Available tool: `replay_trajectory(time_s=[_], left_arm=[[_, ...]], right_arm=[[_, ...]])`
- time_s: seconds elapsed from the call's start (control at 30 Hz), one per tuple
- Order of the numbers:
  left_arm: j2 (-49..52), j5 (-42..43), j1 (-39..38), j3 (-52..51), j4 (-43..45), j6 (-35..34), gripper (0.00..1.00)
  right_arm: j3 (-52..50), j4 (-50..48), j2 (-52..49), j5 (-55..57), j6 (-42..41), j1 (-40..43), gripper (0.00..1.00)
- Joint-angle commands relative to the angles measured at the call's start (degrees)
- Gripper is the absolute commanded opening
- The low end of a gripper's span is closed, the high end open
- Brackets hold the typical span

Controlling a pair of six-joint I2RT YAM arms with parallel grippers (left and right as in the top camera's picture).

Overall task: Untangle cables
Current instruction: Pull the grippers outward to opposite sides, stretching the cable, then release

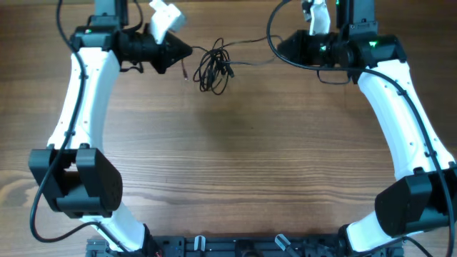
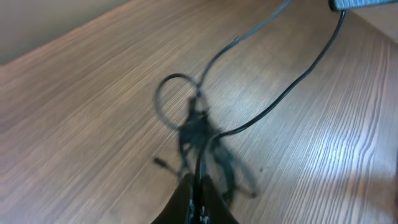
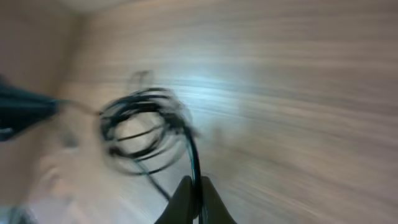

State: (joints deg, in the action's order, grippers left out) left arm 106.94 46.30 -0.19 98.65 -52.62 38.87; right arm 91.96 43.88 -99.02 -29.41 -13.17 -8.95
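Note:
The robot's left gripper will next pull to its left in the overhead view, over the bare wood, drawing the piece of cable out of the bunched knot, until the piece of cable slips out of its shut fingers.
The cables (image 1: 213, 68) are a small knot of thin black loops hanging in the air above the wooden table (image 1: 235, 164) at the back, between my two grippers. My left gripper (image 1: 187, 51) is just left of the knot and is shut on a strand; in the left wrist view the strand runs from the closed jaws (image 2: 198, 186) into the knot (image 2: 200, 134). My right gripper (image 1: 280, 48) is to the right and is shut on another strand leading to the knot; in the blurred right wrist view the jaws (image 3: 196, 186) pinch a cord from the loops (image 3: 144, 130).
Strands of the held cable (image 2: 292, 81) cross the left wrist view. The bases of both arms stand at the front edge of the table (image 1: 235, 246).

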Motion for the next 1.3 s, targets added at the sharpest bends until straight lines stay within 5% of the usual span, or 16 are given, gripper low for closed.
replay_trajectory(time_s=[0.0,0.6,1.27], left_arm=[[-1.5,0.1,2.8,0.6,-0.4,-0.3,0.04],[-9.9,0.7,24.1,0.6,2.4,-7.9,0.04],[-10.2,-4.9,29.6,0.6,3.3,-9.8,0.04]], right_arm=[[1.1,3.0,1.4,16.4,-0.1,0.0,0.05],[1.1,8.3,1.4,28.1,-0.3,12.8,0.05],[1.1,12.4,1.3,32.8,4.1,26.7,0.05]])
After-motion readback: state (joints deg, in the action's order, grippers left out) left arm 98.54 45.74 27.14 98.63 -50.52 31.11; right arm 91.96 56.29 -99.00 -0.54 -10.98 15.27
